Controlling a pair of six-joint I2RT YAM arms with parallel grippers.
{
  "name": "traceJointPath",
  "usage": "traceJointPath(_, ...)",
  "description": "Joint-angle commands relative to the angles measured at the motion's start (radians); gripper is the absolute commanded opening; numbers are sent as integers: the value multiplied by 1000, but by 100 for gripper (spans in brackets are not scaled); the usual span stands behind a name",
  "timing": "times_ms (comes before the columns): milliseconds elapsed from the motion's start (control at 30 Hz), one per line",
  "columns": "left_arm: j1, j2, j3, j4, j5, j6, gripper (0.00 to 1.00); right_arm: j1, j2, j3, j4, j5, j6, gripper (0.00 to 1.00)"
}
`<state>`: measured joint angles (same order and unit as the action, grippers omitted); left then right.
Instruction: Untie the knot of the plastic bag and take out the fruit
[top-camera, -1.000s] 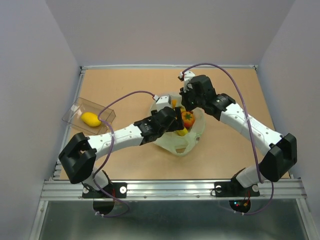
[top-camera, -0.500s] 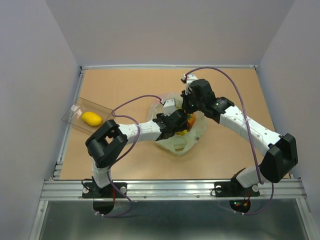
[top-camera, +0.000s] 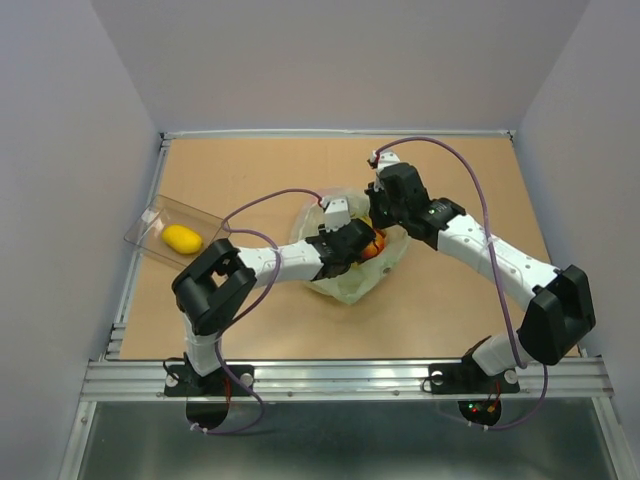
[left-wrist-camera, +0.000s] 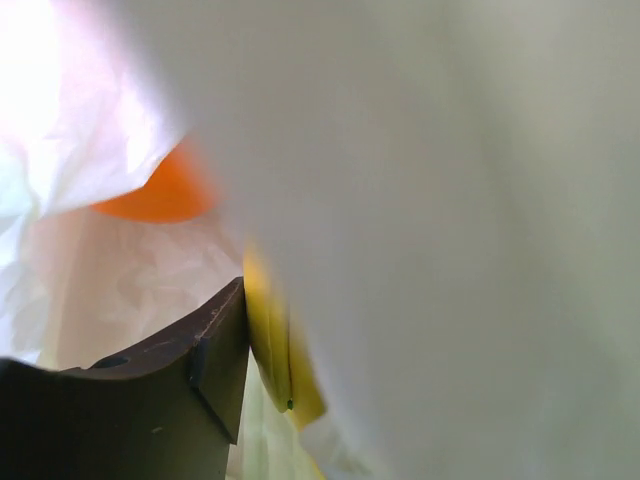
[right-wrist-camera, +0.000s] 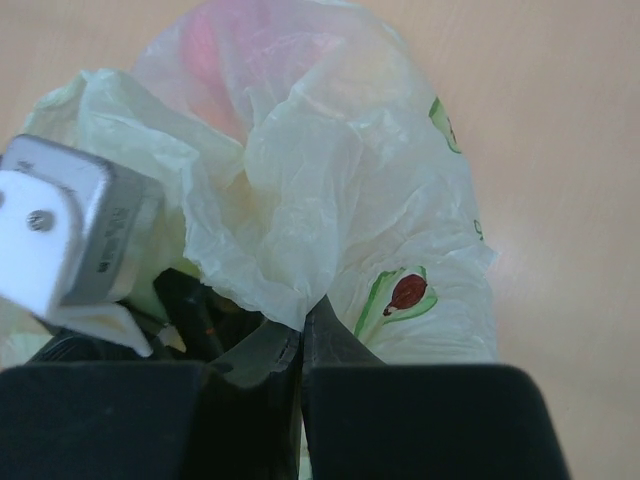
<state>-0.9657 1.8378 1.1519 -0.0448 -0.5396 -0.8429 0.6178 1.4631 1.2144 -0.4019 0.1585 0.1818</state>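
I should raise the banana with my left gripper, carry it left in the top view to the clear box already holding fruit (top-camera: 176, 226), then lower and release it.
The pale green plastic bag (top-camera: 345, 280) lies mid-table with its mouth open; no knot shows. My right gripper (top-camera: 379, 222) is shut on the bag's rim film (right-wrist-camera: 290, 200) at the far side, its tips (right-wrist-camera: 302, 325) pinching a fold. My left gripper (top-camera: 362, 246) is inside the bag. In the left wrist view one dark finger (left-wrist-camera: 180, 390) lies flat against a yellow banana (left-wrist-camera: 265, 340); the other finger is hidden by film. An orange fruit (left-wrist-camera: 160, 195) sits behind it. An orange-red fruit (top-camera: 375, 243) shows in the bag's mouth.
A clear rigid box (top-camera: 160, 215) at the table's left edge holds a yellow fruit (top-camera: 183, 238). The left arm's elbow (top-camera: 212, 288) is folded near the front left. Walls close the table on three sides.
My left arm has folded its elbow and pushed its gripper deeper into the bag. My right gripper has shifted slightly down and to the right with the rim. The bag has stayed about as wide as before.
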Motion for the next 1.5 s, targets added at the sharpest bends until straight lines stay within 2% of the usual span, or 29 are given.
traceJointPath(0,5,-133,-21,-4,-82,70,7,10,6,-3,44,119,19,1)
traceJointPath(267,4,-388,-184,35,-106,172,5,-9,54,23,44,193,28,1)
traceJointPath(533,2,-506,-357,101,-45,264,5,-42,63,69,44,262,56,1)
traceJointPath(633,2,-538,-389,131,-2,316,5,-55,62,97,44,243,73,1)
traceJointPath(800,4,-594,-423,203,9,381,5,-58,91,122,44,217,94,1)
traceJointPath(967,10,-679,-432,259,-5,392,4,-58,97,74,44,208,122,1)
traceJointPath(1100,15,-768,-477,417,32,476,3,-56,89,18,44,196,134,1)
traceJointPath(1300,67,-818,-459,442,46,406,1,-58,54,-44,44,171,146,1)
traceJointPath(1467,99,-798,-357,461,26,325,0,-58,3,-105,44,135,163,1)
